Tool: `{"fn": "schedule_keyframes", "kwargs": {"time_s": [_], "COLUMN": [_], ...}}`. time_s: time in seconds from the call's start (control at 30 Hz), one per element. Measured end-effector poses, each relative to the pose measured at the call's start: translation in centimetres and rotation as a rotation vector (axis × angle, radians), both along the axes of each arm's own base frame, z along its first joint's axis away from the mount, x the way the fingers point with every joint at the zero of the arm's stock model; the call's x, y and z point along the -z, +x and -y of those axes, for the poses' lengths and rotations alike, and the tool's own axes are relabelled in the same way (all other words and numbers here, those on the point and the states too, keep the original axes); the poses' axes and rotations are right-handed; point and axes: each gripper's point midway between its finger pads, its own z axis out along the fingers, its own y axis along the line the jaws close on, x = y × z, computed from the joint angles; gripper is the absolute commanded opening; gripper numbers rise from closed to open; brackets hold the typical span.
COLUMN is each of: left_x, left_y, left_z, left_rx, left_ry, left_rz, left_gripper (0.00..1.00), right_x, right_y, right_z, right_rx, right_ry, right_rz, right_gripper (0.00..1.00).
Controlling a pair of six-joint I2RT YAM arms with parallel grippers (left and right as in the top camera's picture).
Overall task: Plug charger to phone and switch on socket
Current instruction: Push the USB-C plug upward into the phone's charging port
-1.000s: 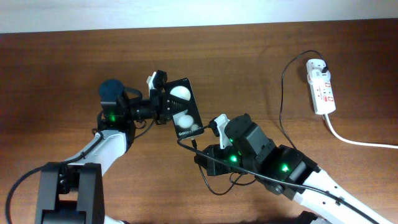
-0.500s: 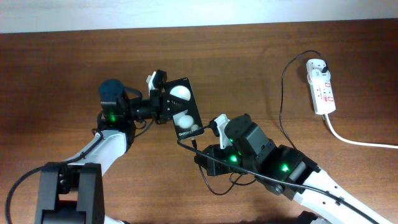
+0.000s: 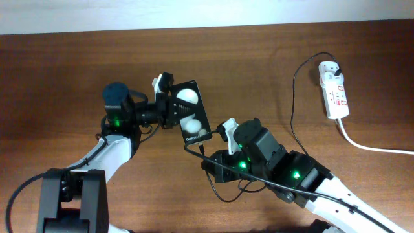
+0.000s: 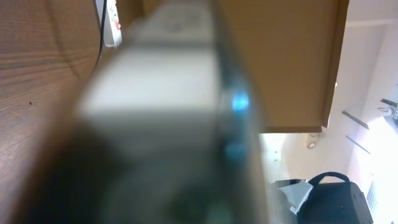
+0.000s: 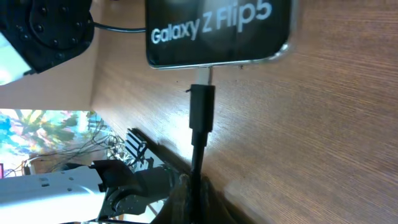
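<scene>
The phone (image 3: 190,114) is tilted off the table, so next I will move my left gripper down and to the right in the overhead view and release the phone on bare tabletop.
The phone (image 3: 190,114) is a black glossy slab with two white spots, tilted off the table. My left gripper (image 3: 169,103) is shut on its upper left edge; in the left wrist view the phone (image 4: 168,124) is a blur down the middle of the frame. In the right wrist view the phone (image 5: 217,28) reads "Galaxy Z Flip5". The charger plug (image 5: 202,109) has its silver tip at the phone's bottom port. My right gripper (image 5: 193,199) is shut on the charger cable just behind the plug. The cable (image 3: 294,97) runs to the white socket (image 3: 334,89) at the far right.
The socket's thick white cord (image 3: 375,147) runs off the right edge. A loop of black cable (image 3: 223,193) lies under my right arm. The socket also shows small in the left wrist view (image 4: 112,25).
</scene>
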Motion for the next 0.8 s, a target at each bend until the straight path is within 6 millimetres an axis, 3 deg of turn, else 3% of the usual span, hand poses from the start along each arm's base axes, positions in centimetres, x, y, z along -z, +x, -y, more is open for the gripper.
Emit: {"fn": "schedule_keyframes", "kwargs": {"time_s": [0.13, 0.27, 0.43, 0.6, 0.63, 0.67, 0.7, 0.8], "left_x": [0.0, 0.0, -0.2, -0.5, -0.5, -0.5, -0.5, -0.5], "left_y": [0.2, 0.0, -0.2, -0.8, -1.0, -1.0, -0.9, -0.8], "left_z": [0.0, 0.0, -0.2, -0.1, 0.0, 0.0, 0.0, 0.0], "left_rx": [-0.013, -0.003, 0.014, 0.061, 0.071, 0.072, 0.067, 0.062], "left_ry": [0.001, 0.001, 0.001, -0.006, -0.007, -0.007, -0.006, -0.005], "left_rz": [-0.001, 0.012, 0.105, 0.165, 0.171, 0.179, 0.184, 0.201], "left_gripper": [0.00, 0.00, 0.00, 0.00, 0.00, 0.00, 0.00, 0.00], "right_x": [-0.2, 1.6, 2.3, 1.0, 0.9, 1.0, 1.0, 0.9], "right_y": [0.2, 0.6, 1.0, 3.4, 3.7, 3.9, 4.0, 4.2], "right_z": [-0.2, -0.5, -0.5, -1.2, -1.1, -1.0, -0.9, -0.9], "right_rx": [0.001, -0.038, -0.045, -0.006, 0.007, 0.019, 0.022, 0.026], "right_ry": [0.009, -0.044, -0.087, -0.051, -0.054, -0.064, -0.068, -0.070], "right_rz": [0.014, 0.018, 0.069, 0.197, 0.208, 0.212, 0.216, 0.230], "right_gripper": [0.04, 0.04, 0.05, 0.17, 0.17, 0.06, 0.04, 0.18]}}
